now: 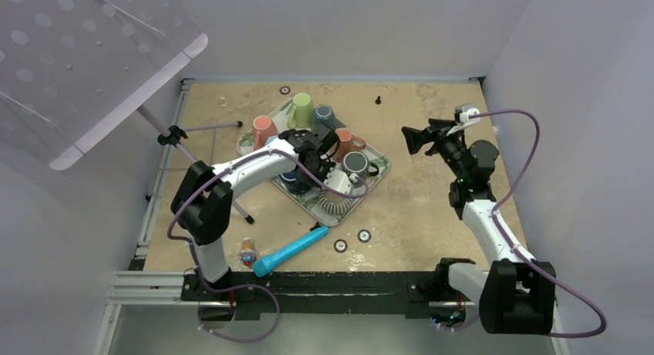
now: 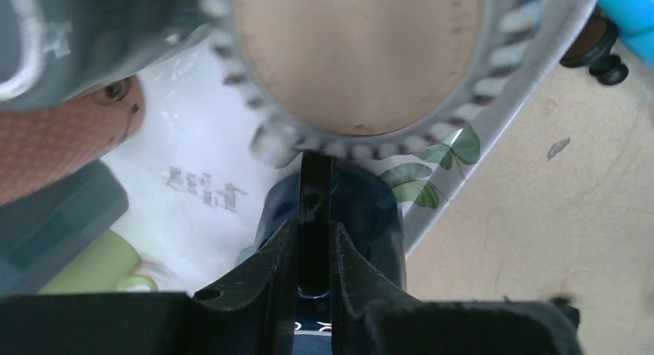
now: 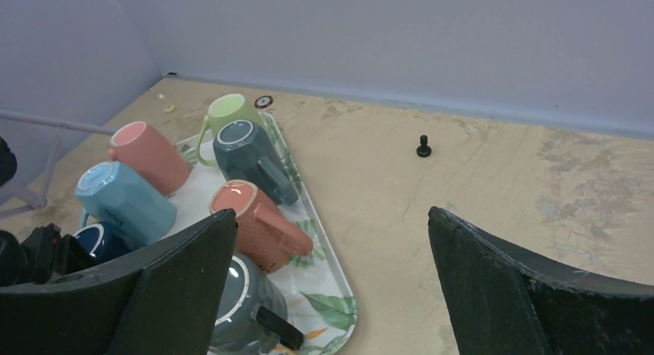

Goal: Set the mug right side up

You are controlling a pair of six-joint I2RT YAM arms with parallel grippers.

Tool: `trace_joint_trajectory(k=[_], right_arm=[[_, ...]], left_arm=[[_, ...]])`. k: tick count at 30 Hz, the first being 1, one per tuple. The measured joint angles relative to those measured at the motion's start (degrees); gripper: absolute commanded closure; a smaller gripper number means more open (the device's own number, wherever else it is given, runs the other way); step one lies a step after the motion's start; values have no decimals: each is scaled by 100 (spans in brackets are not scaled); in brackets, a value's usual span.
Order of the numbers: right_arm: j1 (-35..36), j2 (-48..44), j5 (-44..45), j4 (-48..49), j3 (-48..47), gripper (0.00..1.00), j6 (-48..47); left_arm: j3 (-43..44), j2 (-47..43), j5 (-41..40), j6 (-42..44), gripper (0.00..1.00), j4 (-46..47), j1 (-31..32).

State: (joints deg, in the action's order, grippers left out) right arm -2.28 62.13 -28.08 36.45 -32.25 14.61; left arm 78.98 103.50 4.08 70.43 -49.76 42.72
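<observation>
I will move my right gripper to the left in the top view to close on the dark blue mug's rim [image 1: 296, 187], as my left gripper has the mug's handle.
A leaf-print tray [image 1: 378, 170] holds several mugs. My left gripper [image 1: 305, 166] reaches down over the tray's near side. In the left wrist view it [image 2: 315, 231] is shut on the dark handle [image 2: 316, 193] of the dark blue mug [image 2: 374, 208], which sits by the tray's rim [image 2: 509, 100]. That mug also shows in the top view [image 1: 289, 177] and the right wrist view [image 3: 100, 239]. My right gripper [image 1: 410, 139] is open and empty above bare table to the right of the tray; its wrist view [image 3: 332, 216] looks across the mugs.
On the tray stand pink [image 3: 150, 154], green [image 3: 227, 112], grey-blue [image 3: 251, 158], light blue [image 3: 123, 201], salmon [image 3: 254, 224] and grey [image 3: 247, 309] mugs, and a round ribbed white-rimmed thing [image 2: 270, 131]. A blue cylinder [image 1: 291, 249], a small figure [image 1: 247, 251], a tripod [image 1: 177, 135] and a black knob [image 1: 378, 100] are nearby.
</observation>
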Motion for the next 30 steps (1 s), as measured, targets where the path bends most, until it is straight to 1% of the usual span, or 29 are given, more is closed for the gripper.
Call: trace_joint_trajectory(k=[3,7,10,14,17,20,25,30], right_arm=[[0,-133,-15,-164,-4,2,83],[28,-308,-153,-192,2,2,393],[260,-369,-173,-59,120,2,693],[1117,-109,-258,140,269,2,957],[1875,402,-503,437,269,2,1158],[2382,916,-837,780,260,2,1471],[2721,1237,-1056,1047,166,2,1849],[2981,1580,-1176,1473,-221,2,2061]], left_arm=[[415,-11,175,-533,100,-184,-116],[876,-184,527,-1307,100,-146,-402],[1134,-284,688,-1799,100,-129,-621],[1287,-291,780,-2450,100,-2,-868],[1405,-293,927,-3097,100,4,-1027],[1561,-361,1093,-3711,100,48,-1123],[1705,-894,1532,-4658,100,131,-1169],[1851,-1357,2157,-5224,100,142,-1167]])
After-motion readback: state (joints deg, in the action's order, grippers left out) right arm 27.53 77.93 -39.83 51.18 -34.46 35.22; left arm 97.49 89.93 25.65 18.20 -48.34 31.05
